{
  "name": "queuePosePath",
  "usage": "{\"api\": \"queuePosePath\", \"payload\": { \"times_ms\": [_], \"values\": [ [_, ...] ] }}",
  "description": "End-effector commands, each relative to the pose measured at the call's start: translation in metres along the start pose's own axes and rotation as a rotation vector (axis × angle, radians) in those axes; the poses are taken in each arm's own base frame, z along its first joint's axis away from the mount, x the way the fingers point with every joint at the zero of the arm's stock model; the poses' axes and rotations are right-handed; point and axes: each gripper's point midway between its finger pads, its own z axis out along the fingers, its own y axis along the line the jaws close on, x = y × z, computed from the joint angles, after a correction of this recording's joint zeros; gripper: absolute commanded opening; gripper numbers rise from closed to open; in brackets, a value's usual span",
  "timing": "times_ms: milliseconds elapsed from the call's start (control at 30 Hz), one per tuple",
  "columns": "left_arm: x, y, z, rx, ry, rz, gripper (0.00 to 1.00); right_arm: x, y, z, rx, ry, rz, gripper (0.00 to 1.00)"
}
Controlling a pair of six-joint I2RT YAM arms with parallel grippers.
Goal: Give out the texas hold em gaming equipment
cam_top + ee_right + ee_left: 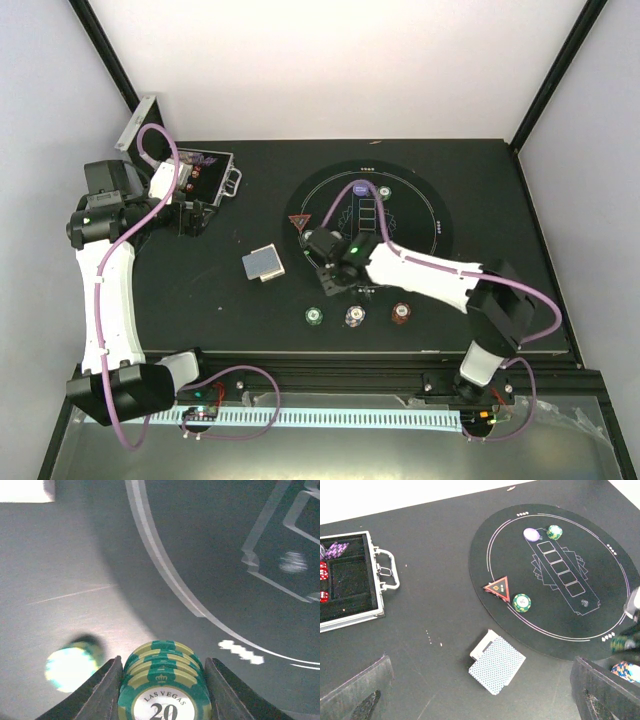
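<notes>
My right gripper swings past the mat's near suit marks next, turning, then brings the stack down onto the mat's rim line there, since it is free of chips.
My right gripper (162,661) is shut on a short stack of green poker chips (164,687), held just above the table at the near-left rim of the round mat (400,225). A single green chip (70,665) lies blurred on the table to its left. In the top view the right gripper (328,281) hangs over the mat's edge. A green chip (314,316), a white chip (355,316) and a red chip (401,312) lie in a row near the front. The card deck (496,665), grey-blue backs up, lies ahead of my open, empty left gripper (480,700).
The open metal case (350,580) with dice and chips stands at the back left, beside the left gripper (195,215). On the mat lie a purple chip (532,534), a green chip (554,531), another green chip (521,602) and a red triangle marker (498,587).
</notes>
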Motion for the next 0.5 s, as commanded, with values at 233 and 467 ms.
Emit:
{"api": "queuePosePath", "payload": {
  "times_ms": [233,467],
  "values": [
    [-0.011,-0.005,-0.014,-0.022,-0.037,0.037,0.99,0.016,-0.137,0.025,0.162,0.040,0.212,0.25],
    [-0.012,-0.004,-0.014,-0.025,-0.037,0.036,0.99,0.027,-0.159,0.052,0.176,0.094,0.245,0.25]
  ]
}}
